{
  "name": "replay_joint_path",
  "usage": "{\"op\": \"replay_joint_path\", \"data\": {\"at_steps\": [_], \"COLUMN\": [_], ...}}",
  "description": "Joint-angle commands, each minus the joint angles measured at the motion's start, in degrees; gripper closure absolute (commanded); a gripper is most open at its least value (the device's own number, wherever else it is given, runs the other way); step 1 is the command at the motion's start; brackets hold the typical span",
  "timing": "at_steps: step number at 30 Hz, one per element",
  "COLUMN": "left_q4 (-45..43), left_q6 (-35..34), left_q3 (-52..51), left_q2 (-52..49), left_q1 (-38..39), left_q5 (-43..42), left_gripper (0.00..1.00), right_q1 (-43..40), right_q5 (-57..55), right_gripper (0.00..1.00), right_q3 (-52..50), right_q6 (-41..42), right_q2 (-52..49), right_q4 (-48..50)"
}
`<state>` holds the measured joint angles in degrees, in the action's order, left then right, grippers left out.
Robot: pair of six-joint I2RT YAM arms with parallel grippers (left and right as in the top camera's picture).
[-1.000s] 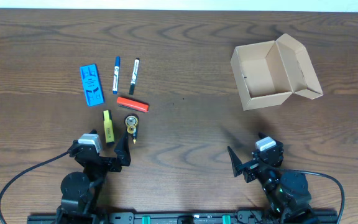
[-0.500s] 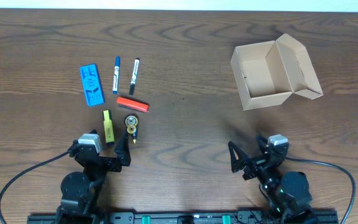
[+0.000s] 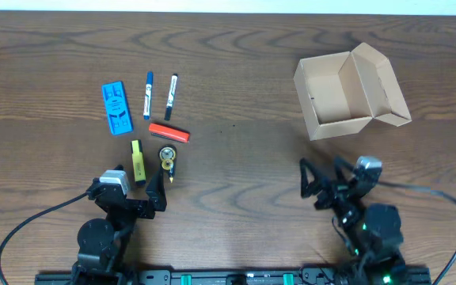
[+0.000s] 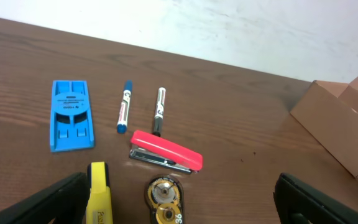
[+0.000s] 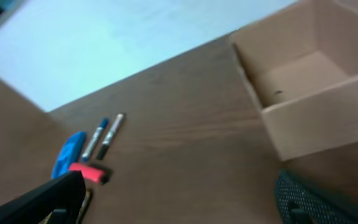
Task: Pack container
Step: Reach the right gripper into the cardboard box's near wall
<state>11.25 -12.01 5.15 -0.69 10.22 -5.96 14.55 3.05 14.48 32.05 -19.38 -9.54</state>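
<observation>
Next, my right gripper will reach outward to the container's near side and tip its fingers down astride the container's rim, which the open lid leaves bare.
The container is a tan cardboard box, open with its flap lid up, at the back right; it also shows in the right wrist view and at the edge of the left wrist view. It looks empty. My left gripper is open and empty at the front left, just short of a yellow highlighter and a correction tape. My right gripper is open and empty, below the container and apart from it.
At the left lie a blue plastic case, a blue marker, a black marker and a red stapler. They also show in the left wrist view: the case, the stapler.
My right arm has moved right and up toward the container, turning as it went. The left arm and all the objects have not moved.
</observation>
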Motion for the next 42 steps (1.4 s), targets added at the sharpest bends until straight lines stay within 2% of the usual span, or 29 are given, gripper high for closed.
{"op": "replay_joint_path", "data": {"at_steps": [1,6,10,14,22,24,27,33,37,42], "left_q4": [0.2,0.2,0.2,0.2,0.2,0.2,0.2,0.2,0.2,0.2], "left_q6": [0.2,0.2,0.2,0.2,0.2,0.2,0.2,0.2,0.2,0.2], "left_q3": [-1.8,-1.8,-1.8,-1.7,-1.7,-1.7,-1.7,-1.7,-1.7,-1.8], "left_q2": [0.4,0.4,0.4,0.4,0.4,0.4,0.4,0.4,0.4,0.4], "left_q1": [-0.3,-0.3,-0.3,-0.3,-0.3,-0.3,-0.3,-0.3,-0.3,-0.3], "left_q5": [0.6,0.6,0.6,0.6,0.6,0.6,0.6,0.6,0.6,0.6], "left_gripper": [0.05,0.04,0.05,0.04,0.05,0.05,0.05,0.04,0.05,0.05], "right_q1": [-3.3,-7.7,-10.6,-13.3,-16.5,-16.5,-16.5,-16.3,-17.4,-17.5], "right_q5": [-0.2,0.2,0.2,0.2,0.7,3.0,7.9,7.3,6.8,6.3], "right_gripper": [0.01,0.01,0.01,0.01,0.01,0.01,0.01,0.01,0.04,0.04], "right_q3": [7.6,19.5,28.7,39.8,65.0,70.0,72.0,71.3,71.2,71.2], "right_q6": [0.9,1.2,6.2,13.3,14.2,14.2,14.1,12.1,20.4,21.1], "right_q2": [-7.6,-21.2,-31.7,-42.8,-66.2,-71.2,-74.8,-77.9,-80.3,-84.0], "right_q4": [-0.2,-3.7,-9.3,-20.4,-45.4,-48.9,-47.6,-47.3,-52.4,-52.6]}}
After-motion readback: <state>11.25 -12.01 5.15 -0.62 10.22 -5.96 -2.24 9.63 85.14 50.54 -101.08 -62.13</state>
